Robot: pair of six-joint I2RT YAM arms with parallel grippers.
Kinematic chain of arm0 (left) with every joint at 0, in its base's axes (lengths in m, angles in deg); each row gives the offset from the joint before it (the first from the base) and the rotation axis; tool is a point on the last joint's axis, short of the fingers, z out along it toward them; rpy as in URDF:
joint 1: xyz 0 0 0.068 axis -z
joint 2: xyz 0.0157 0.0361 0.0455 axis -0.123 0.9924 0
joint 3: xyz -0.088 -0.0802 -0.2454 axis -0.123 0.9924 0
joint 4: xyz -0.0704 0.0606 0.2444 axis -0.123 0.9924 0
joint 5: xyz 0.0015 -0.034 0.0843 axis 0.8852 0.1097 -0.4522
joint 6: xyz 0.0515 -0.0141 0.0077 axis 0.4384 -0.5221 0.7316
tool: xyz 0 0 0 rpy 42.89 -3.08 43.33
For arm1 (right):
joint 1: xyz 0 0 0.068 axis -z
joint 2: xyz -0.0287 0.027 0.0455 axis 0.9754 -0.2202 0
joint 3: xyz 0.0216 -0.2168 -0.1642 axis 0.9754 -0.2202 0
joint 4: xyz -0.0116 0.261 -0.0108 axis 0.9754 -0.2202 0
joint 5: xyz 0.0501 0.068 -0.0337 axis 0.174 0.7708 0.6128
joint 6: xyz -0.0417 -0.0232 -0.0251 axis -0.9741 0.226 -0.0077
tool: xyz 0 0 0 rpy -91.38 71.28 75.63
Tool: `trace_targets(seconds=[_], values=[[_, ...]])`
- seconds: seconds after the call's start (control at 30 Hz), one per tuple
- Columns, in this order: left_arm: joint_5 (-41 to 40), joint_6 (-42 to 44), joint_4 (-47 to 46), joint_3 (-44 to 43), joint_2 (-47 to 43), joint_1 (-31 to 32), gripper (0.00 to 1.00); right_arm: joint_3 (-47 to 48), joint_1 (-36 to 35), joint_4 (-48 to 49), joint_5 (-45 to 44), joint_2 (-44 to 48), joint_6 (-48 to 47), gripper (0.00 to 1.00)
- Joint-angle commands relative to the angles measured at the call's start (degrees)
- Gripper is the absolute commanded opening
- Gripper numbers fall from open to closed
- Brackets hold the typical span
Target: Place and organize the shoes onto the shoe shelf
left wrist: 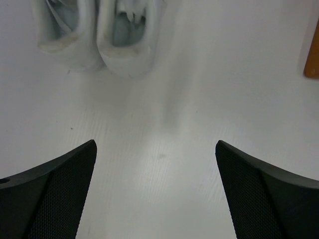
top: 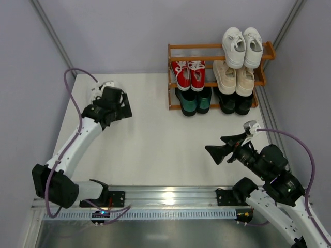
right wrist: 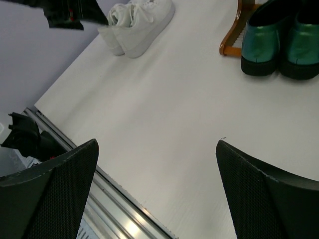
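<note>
The pair's openings are ahead, to the left in the wrist view, so my left gripper should next move outward and down, one finger into each shoe.
The shoe shelf (top: pixel 217 58) stands at the back right. It carries white sneakers (top: pixel 241 46) on top, red sneakers (top: pixel 188 74) and cream shoes (top: pixel 234 77) in the middle, green loafers (top: pixel 193 99) and black loafers (top: pixel 236 102) at the bottom. A second white sneaker pair (left wrist: pixel 99 35) sits on the table at the far left, heels toward my left gripper (left wrist: pixel 155 143). That gripper is open and empty, hovering just short of the pair. In the top view my left gripper (top: pixel 103 93) covers most of them. My right gripper (top: pixel 214 143) is open and empty, over the table's near right.
The right wrist view shows the white pair (right wrist: pixel 137 22) by the far-left table edge, the green loafers (right wrist: pixel 281 42) and a shelf leg (right wrist: pixel 232 40). A metal rail (top: pixel 165 196) runs along the near edge. Grey walls enclose the table.
</note>
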Motion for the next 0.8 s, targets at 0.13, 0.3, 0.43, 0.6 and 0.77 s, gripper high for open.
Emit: trace_targets(seconds=[0.13,0.3,0.43,0.6,0.77], values=[[13.48,11.73,-1.89,-15.50,14.18,-22.21,1.00,-4.73,-0.37,-2.17,4.91,3.52,3.24,1.00],[18.66,16.20,-4.26,-18.40,20.95,-26.27,1.00,-4.82,-0.29,-4.11,4.65,4.93,2.88,1.00],[19.99,18.15,-4.87,-20.25,28.06,-26.98,1.00,-4.55,-0.37,-4.37,4.65,4.32,2.97,1.00],[21.13,19.90,-5.67,-21.92,34.31,-27.33,1.00,-4.29,-0.37,-4.81,4.47,3.62,3.06,1.00],[22.80,21.22,-5.14,-23.15,40.81,-27.42,0.97,-4.38,-0.37,-4.81,4.30,2.48,3.15,1.00]])
